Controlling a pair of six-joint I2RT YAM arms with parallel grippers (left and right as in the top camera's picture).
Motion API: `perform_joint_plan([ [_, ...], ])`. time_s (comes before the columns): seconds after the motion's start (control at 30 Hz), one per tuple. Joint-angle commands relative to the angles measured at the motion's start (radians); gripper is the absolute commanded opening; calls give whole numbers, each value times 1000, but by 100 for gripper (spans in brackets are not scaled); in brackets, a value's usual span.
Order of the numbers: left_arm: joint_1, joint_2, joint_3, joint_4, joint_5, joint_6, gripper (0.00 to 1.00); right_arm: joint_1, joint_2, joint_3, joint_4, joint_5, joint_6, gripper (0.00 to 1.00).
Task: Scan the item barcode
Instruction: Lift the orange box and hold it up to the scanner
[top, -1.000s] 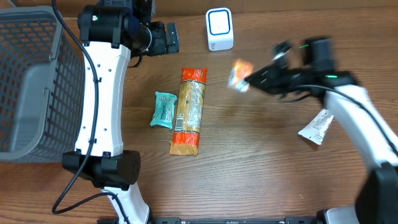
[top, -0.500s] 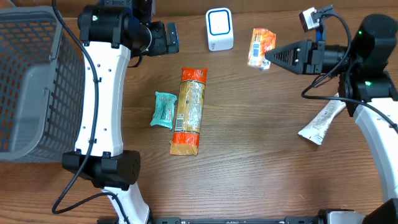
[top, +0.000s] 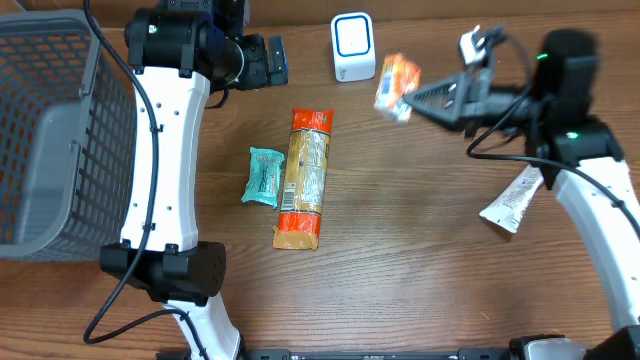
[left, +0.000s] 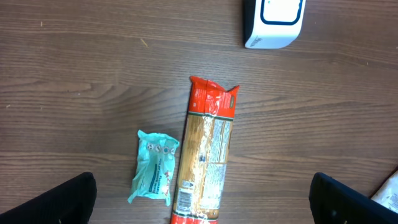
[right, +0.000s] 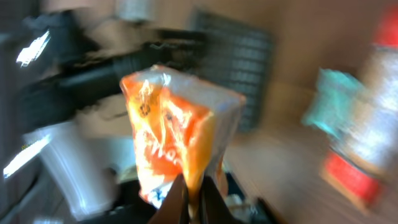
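Note:
The right gripper sweeps over the scanner next, then lowers to the bare tabletop (top: 501, 173) beside the white sachet to release the packet, as that spot lies clear.
My right gripper (top: 414, 97) is shut on a small orange snack packet (top: 396, 84), held in the air just right of the white barcode scanner with a blue ring (top: 353, 47). In the blurred right wrist view the orange packet (right: 177, 134) stands pinched at its lower edge between the closed fingers of the right gripper (right: 194, 202). My left gripper (top: 270, 62) hangs left of the scanner, open and empty. The left wrist view shows the left gripper (left: 205, 202) with fingertips (left: 74, 199) wide apart above the table, and the scanner (left: 274, 22) at the top.
A long orange pasta packet (top: 305, 178) and a teal packet (top: 264, 176) lie side by side at the table's middle. A white sachet (top: 512, 205) lies at the right, under my right arm. A grey mesh basket (top: 50, 130) stands at the far left.
My right arm swung the orange packet up and back to the table's rear, then left, closer to the scanner. The left arm has not moved.

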Motion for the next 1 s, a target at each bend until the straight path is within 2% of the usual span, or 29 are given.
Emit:
perform_joint_plan([
  [0.0, 0, 7, -3, 1, -3, 12, 100, 69, 10, 9, -218, 470, -275, 4],
  [0.1, 0, 7, -3, 1, -3, 12, 100, 143, 25, 93, -402, 774, -351, 3],
  [0.2, 0, 7, -3, 1, -3, 12, 100, 196, 95, 270, -565, 1015, -424, 3],
  [0.33, 0, 7, -3, 1, -3, 12, 100, 249, 296, 581, -690, 1225, -541, 3],
  [0.43, 0, 7, -3, 1, -3, 12, 100, 274, 474, 793, -706, 1347, -659, 3],
  [0.53, 0, 7, -3, 1, -3, 12, 100, 286, 623, 906, -617, 1460, -818, 4],
  [0.63, 0, 7, -3, 1, -3, 12, 100, 299, 723, 909, -434, 1528, -1019, 4],
  [0.8, 0, 7, -3, 1, -3, 12, 100, 326, 845, 908, -226, 1580, -1353, 4],
  [0.97, 0, 7, -3, 1, -3, 12, 100, 351, 919, 908, -103, 1618, -1566, 4],
])
